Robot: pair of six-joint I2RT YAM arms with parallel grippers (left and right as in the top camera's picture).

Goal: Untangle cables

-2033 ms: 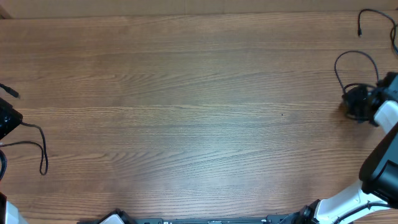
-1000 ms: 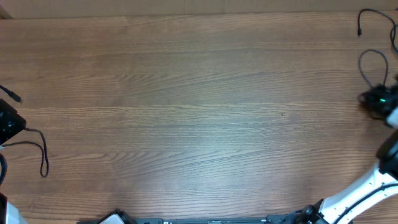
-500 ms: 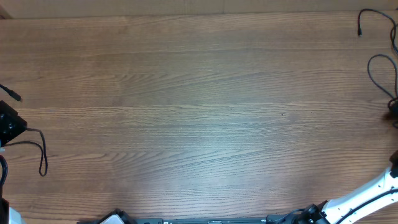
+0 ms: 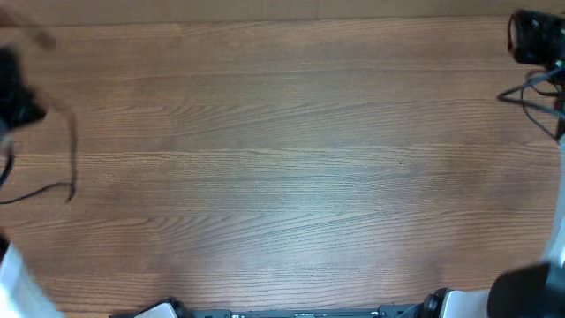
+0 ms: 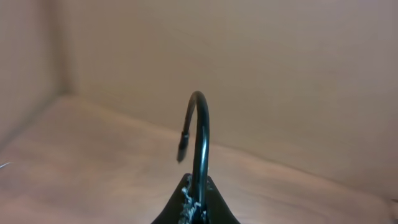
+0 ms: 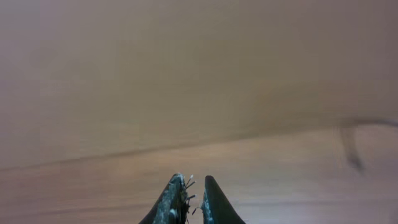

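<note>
My left gripper carries the cable outward and to the right in the overhead view next, toward my right gripper, and releases it above the table (image 4: 141, 28).
Two thin black cables show, one at each side of the wooden table (image 4: 282, 159). At the far left my left gripper (image 4: 16, 97) is blurred, and a loose cable strand (image 4: 71, 155) hangs down from it. In the left wrist view that gripper (image 5: 198, 185) is shut on the cable (image 5: 200, 134), which arcs up and over to a small plug end (image 5: 181, 147). At the far right corner sits my right gripper (image 4: 532, 40), with the other cable (image 4: 530, 92) lying just below it. Its jaws (image 6: 193, 180) stand a little apart with nothing between them. A blurred cable strand (image 6: 350, 144) lies to their right.
A light brown wall (image 5: 249, 68) rises behind the table's far edge. The arm bases and a dark rail (image 4: 300, 313) line the near edge. My right arm's black elbow joint (image 4: 530, 296) fills the near right corner.
Both grippers have swung toward the table's far side. The left one carried its cable along. The right one went to the far right corner and its jaws parted, leaving its cable on the table.
</note>
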